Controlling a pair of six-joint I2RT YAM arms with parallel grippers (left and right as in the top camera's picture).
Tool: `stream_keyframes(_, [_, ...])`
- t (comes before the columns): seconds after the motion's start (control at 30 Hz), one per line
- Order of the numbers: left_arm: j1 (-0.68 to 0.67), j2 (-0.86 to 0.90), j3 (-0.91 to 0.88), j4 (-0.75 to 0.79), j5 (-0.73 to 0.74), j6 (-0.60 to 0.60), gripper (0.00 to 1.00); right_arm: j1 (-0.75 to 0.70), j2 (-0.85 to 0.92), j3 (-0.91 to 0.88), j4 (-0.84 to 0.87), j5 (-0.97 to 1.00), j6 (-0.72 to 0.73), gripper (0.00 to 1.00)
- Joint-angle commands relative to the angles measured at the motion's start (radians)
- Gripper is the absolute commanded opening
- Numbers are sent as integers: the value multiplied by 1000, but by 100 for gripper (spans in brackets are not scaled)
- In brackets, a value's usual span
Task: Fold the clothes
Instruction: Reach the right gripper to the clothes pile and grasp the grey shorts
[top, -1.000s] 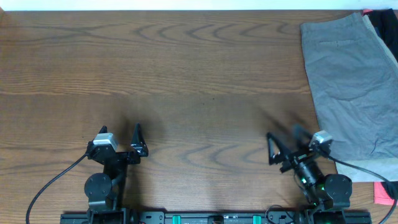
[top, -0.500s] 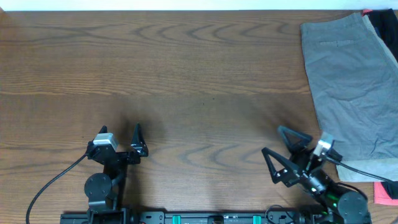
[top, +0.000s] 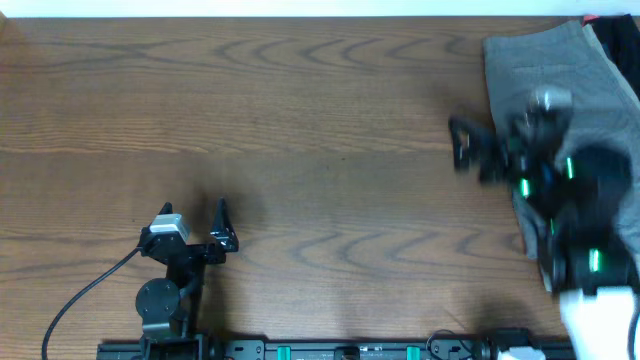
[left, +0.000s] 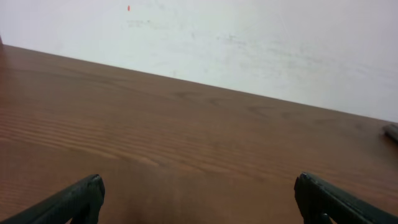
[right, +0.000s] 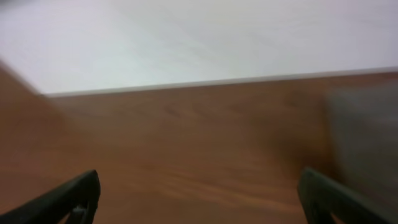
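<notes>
The right gripper moves outward and lowers, fingers open, onto the shorts' edge near their far corner (top: 489, 62) (right: 336, 109) next, since that edge lies clear beside bare wood.
A pair of grey-beige shorts (top: 540, 65) lies flat at the far right of the wooden table (top: 300, 110). It shows as a blurred grey patch in the right wrist view (right: 367, 137). My right gripper (top: 467, 148) is open and empty. It is raised at the shorts' left edge, with its blurred arm over the cloth. Its fingers are wide apart in the right wrist view (right: 202, 196). My left gripper (top: 222, 228) is open and empty near the front edge on the left. Its fingers frame bare wood in the left wrist view (left: 199, 199).
A dark garment (top: 622, 45) lies under the shorts at the table's right edge, with a bit of red (top: 590, 18) at the back. A white wall (left: 249, 37) stands behind the table's far edge.
My right arm has swung up and away from the front edge to the shorts' left side, still open. The left arm has not moved.
</notes>
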Motion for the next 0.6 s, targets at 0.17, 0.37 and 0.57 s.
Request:
stream_keyframes(0.17, [4,-6,-16,-36,11,14,98,-1,664,638,-387,383,-207,99])
stream_keyframes(0.37, [4,-6,-16,-36,11,14,98,-5,975,958,-498,561,-241,95])
stream_keyframes(0.57, [4,-6,-16,-36,11,14,98,-40,1179,1023,-430,702,-298,97])
